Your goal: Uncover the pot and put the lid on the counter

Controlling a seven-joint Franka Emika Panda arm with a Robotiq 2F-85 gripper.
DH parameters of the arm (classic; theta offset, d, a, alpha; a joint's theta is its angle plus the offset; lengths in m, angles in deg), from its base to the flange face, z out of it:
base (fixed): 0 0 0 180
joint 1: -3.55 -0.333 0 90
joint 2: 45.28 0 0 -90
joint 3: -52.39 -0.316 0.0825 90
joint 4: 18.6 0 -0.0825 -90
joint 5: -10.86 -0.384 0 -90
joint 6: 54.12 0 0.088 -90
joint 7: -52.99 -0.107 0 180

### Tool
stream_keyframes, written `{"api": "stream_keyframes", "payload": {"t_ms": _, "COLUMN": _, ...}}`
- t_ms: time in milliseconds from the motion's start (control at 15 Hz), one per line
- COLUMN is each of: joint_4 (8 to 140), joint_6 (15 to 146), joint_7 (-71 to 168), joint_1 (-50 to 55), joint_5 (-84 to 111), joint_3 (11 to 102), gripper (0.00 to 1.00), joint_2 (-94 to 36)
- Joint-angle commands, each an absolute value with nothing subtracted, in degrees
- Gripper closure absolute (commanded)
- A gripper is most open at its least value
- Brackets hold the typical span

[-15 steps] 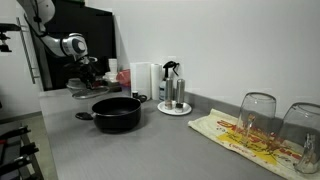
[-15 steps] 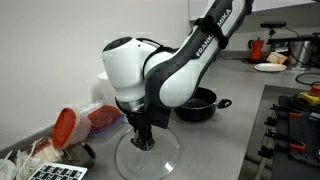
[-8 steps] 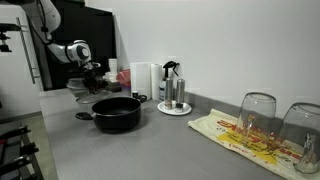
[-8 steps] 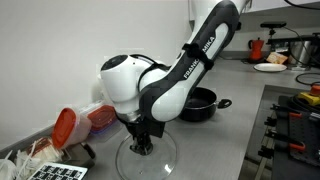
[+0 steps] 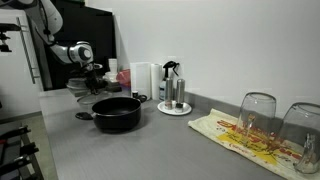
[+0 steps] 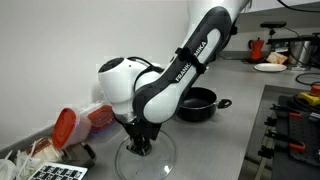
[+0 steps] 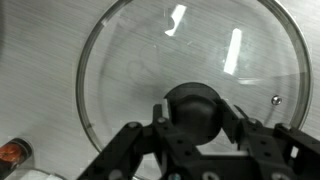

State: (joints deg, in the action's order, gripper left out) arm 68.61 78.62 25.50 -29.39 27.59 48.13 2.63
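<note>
My gripper will next move away from the red-lidded container, since that is close to the lid's rim, and it will keep the lid flat and then open.
The black pot (image 5: 117, 112) stands uncovered on the grey counter (image 5: 90, 150); it also shows in an exterior view (image 6: 200, 103). The lid (image 6: 150, 160) is round clear glass with a black centre knob (image 7: 196, 108). My gripper (image 7: 197, 120) is shut on the knob, with a finger on each side. It holds the lid flat, at or just above the counter (image 6: 230, 140), away from the pot. In an exterior view the lid (image 5: 84, 91) hangs under the gripper (image 5: 90, 80) behind the pot. Whether the lid's rim touches the counter I cannot tell.
Bottles on a round tray (image 5: 173, 97) and a paper roll (image 5: 142, 78) stand behind the pot. Two upturned glasses (image 5: 257, 118) sit on a yellow-patterned cloth (image 5: 235, 140). A red-lidded container (image 6: 68, 126) lies next to the lid. An equipment stand (image 6: 295, 120) borders the counter.
The arm has sunk a little and brought the lid down closer to the counter. The pot has not moved.
</note>
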Motion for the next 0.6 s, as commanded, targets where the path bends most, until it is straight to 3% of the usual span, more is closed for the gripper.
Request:
{"api": "stream_keyframes", "payload": {"t_ms": 0, "joint_4": 65.87, "joint_6": 76.09, "joint_7": 24.60, "joint_1": -29.92, "joint_5": 25.02, "joint_3": 48.73, "gripper": 0.74, "joint_2": 3.66}}
{"api": "stream_keyframes", "payload": {"t_ms": 533, "joint_4": 66.12, "joint_6": 75.45, "joint_7": 24.54, "joint_1": -29.31, "joint_5": 22.81, "joint_3": 49.07, "gripper": 0.74, "joint_2": 4.46}}
